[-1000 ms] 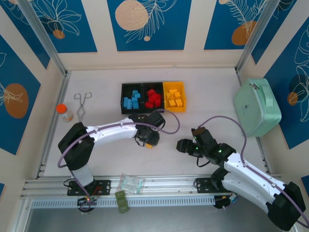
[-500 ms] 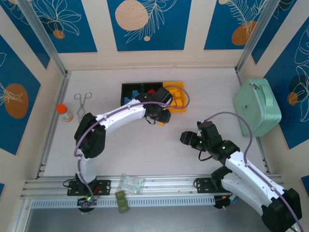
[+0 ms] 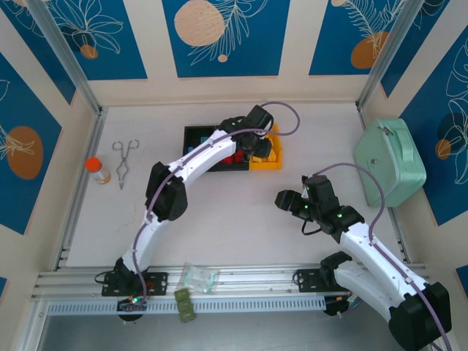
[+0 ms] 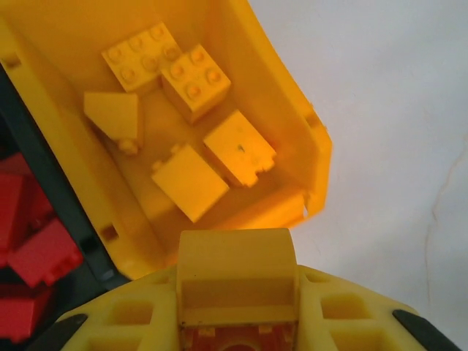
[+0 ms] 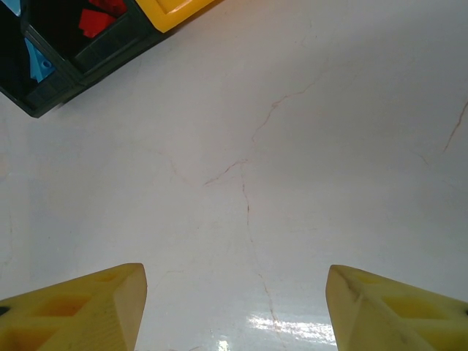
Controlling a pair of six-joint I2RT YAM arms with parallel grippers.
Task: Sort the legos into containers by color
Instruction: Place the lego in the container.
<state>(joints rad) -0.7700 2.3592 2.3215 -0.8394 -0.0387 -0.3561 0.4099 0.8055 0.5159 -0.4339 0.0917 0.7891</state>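
Observation:
I will next move my left gripper outward past the near side of the yellow bin, over the inside of the yellow bin (image 3: 273,162) (image 4: 161,146), and let go of the lego. The lego is yellow like the legos there.
Three joined containers sit at the table's back: a black bin (image 3: 191,136) with light blue legos, a black bin holding red legos (image 3: 232,156), and a yellow bin (image 3: 273,162). My left gripper (image 3: 257,146) hovers over the yellow bin's near end. In the left wrist view it (image 4: 235,296) is shut on a yellow lego (image 4: 235,256), just above the yellow bin's wall (image 4: 316,142), which holds several yellow legos (image 4: 190,179). Red legos (image 4: 33,252) show at the left. My right gripper (image 3: 282,199) stands open over bare table, its fingers (image 5: 80,307) wide apart with nothing between them.
A mint-green case (image 3: 390,161) lies at the right edge. Metal tongs (image 3: 124,162) and an orange-capped bottle (image 3: 96,170) lie at the left. A clear bag (image 3: 197,276) rests by the near rail. The bins' corner (image 5: 66,58) shows far ahead of the right gripper.
The left arm has swung from the middle of the table back to the yellow bin, carrying the yellow lego. The right gripper has drifted slightly right and back.

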